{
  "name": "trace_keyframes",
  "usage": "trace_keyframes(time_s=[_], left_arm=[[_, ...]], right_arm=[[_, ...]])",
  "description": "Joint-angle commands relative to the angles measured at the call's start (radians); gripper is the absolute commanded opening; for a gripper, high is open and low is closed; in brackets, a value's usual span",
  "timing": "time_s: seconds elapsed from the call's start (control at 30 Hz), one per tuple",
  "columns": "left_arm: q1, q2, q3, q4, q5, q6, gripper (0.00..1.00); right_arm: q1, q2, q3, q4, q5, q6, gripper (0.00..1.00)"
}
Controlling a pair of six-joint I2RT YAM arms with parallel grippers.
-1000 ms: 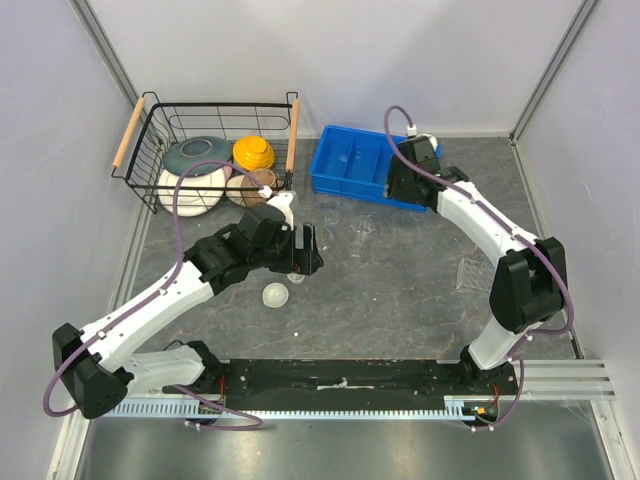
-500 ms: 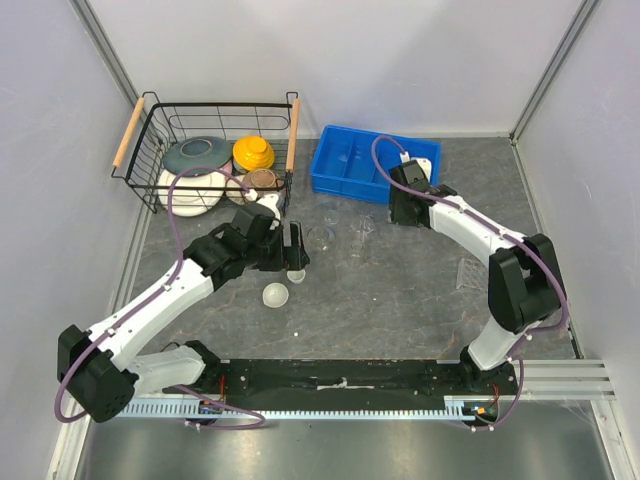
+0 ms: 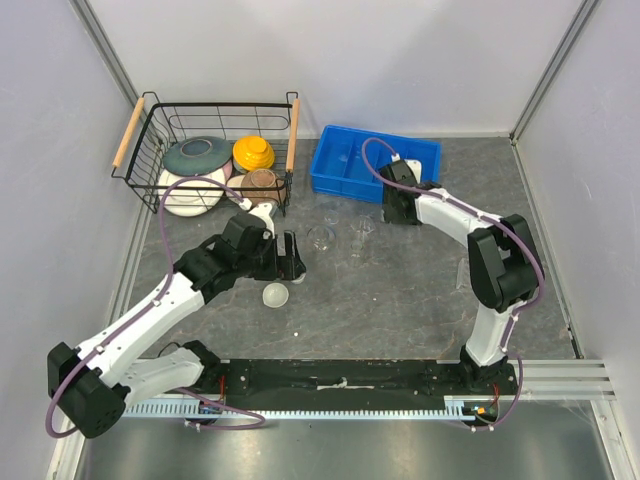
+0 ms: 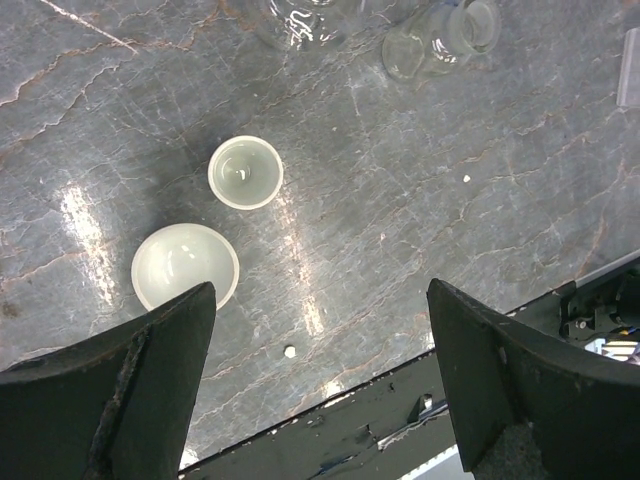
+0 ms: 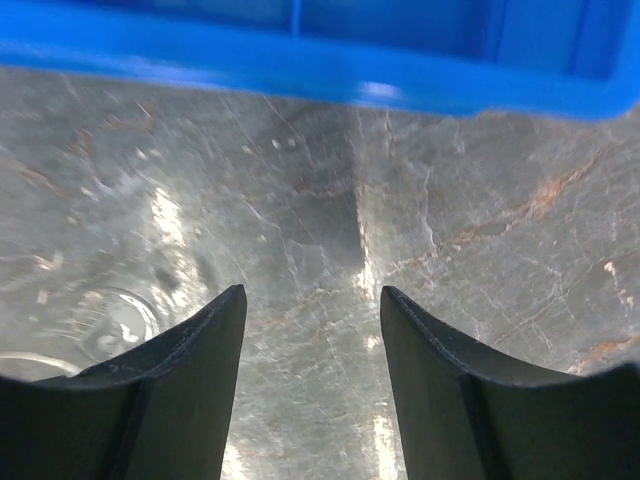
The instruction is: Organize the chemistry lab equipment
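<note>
The right gripper rises outward over the blue bin's near side next, because that side stands in its way. Then it lowers its open fingers astride the bin's middle divider (image 5: 296, 16).
Two white round bowls lie open side up on the table, a small one (image 4: 245, 172) and a larger one (image 4: 185, 266) (image 3: 275, 294). My left gripper (image 4: 320, 300) (image 3: 290, 255) hangs open above them with nothing between its fingers. A clear beaker (image 3: 320, 237) (image 4: 300, 20) and a clear flask (image 3: 362, 230) (image 4: 440, 35) stand mid-table. My right gripper (image 5: 313, 295) (image 3: 393, 210) is open and empty, low over bare table just in front of the blue bin (image 5: 320, 45). Clear glassware (image 5: 110, 325) shows by its left finger. A flat clear rack (image 3: 465, 272) lies at the right.
The blue divided bin (image 3: 350, 165) stands at the back centre. A black wire basket (image 3: 150, 150) with coloured bowls and plates stands at the back left. Small white crumbs (image 4: 289, 351) lie on the table. The black base rail (image 3: 340, 380) runs along the near edge.
My right gripper came down toward the table in front of the blue bin. My left gripper drew back to the left, uncovering the clear beaker.
</note>
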Motion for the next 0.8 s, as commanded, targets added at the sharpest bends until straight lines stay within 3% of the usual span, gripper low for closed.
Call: trace_keyframes(time_s=[0.0, 0.33, 0.77], left_arm=[[0.005, -0.047, -0.007, 0.029, 0.029, -0.025, 0.93], [0.005, -0.048, -0.005, 0.017, 0.034, -0.021, 0.93], [0.005, -0.032, 0.007, 0.010, 0.046, -0.018, 0.93]], right_arm=[[0.001, -0.041, 0.136, -0.003, 0.055, 0.008, 0.64], [-0.025, 0.060, 0.363, -0.064, 0.164, 0.031, 0.65], [-0.110, 0.364, 0.661, -0.064, 0.167, 0.054, 0.64]])
